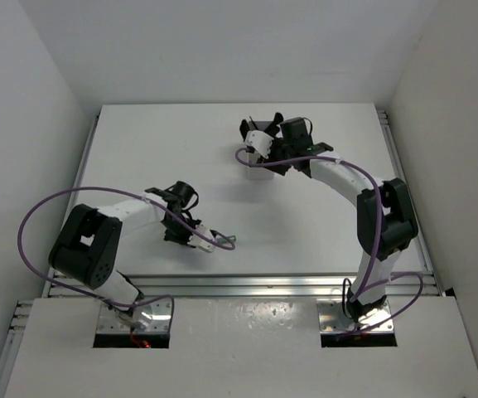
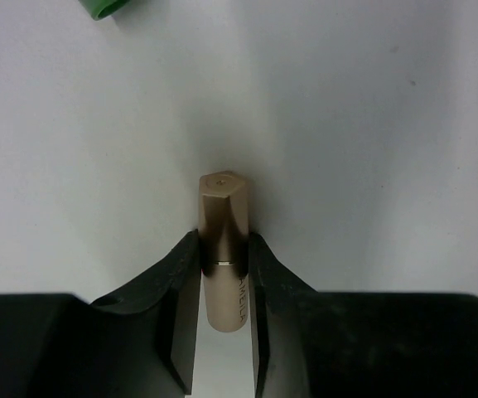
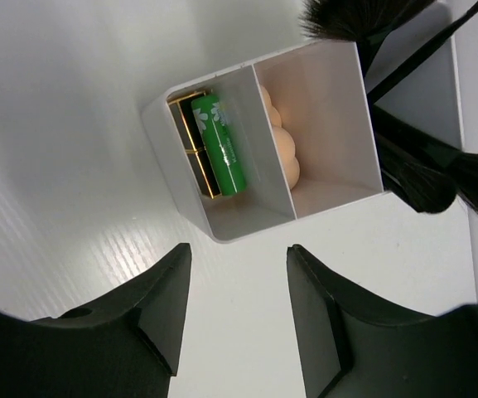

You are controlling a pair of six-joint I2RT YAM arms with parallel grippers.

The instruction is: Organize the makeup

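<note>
My left gripper holds the tube and will lift outward over the black-gold lipstick's compartment (image 1: 260, 165) to release it, as that lies outward and right in the top view.
My left gripper (image 2: 224, 242) is shut on the tan-gold tube (image 2: 220, 199), which lies on the table between the fingers; in the top view the gripper (image 1: 197, 238) is at the table's near left. A green tube (image 2: 102, 7) lies just beyond it, also seen in the top view (image 1: 227, 243). My right gripper (image 3: 237, 253) is open and empty, just short of the white box (image 3: 181, 178). One compartment holds a second green tube (image 3: 222, 143) and the black-gold lipstick (image 3: 190, 145), the middle one holds the beige sponge (image 3: 282, 149), and the far one holds black brushes (image 3: 421, 178).
The white box (image 1: 259, 166) stands at the table's far middle with brush heads (image 1: 261, 124) sticking out. White walls close in the table on three sides. A metal rail (image 1: 247, 286) runs along the near edge.
</note>
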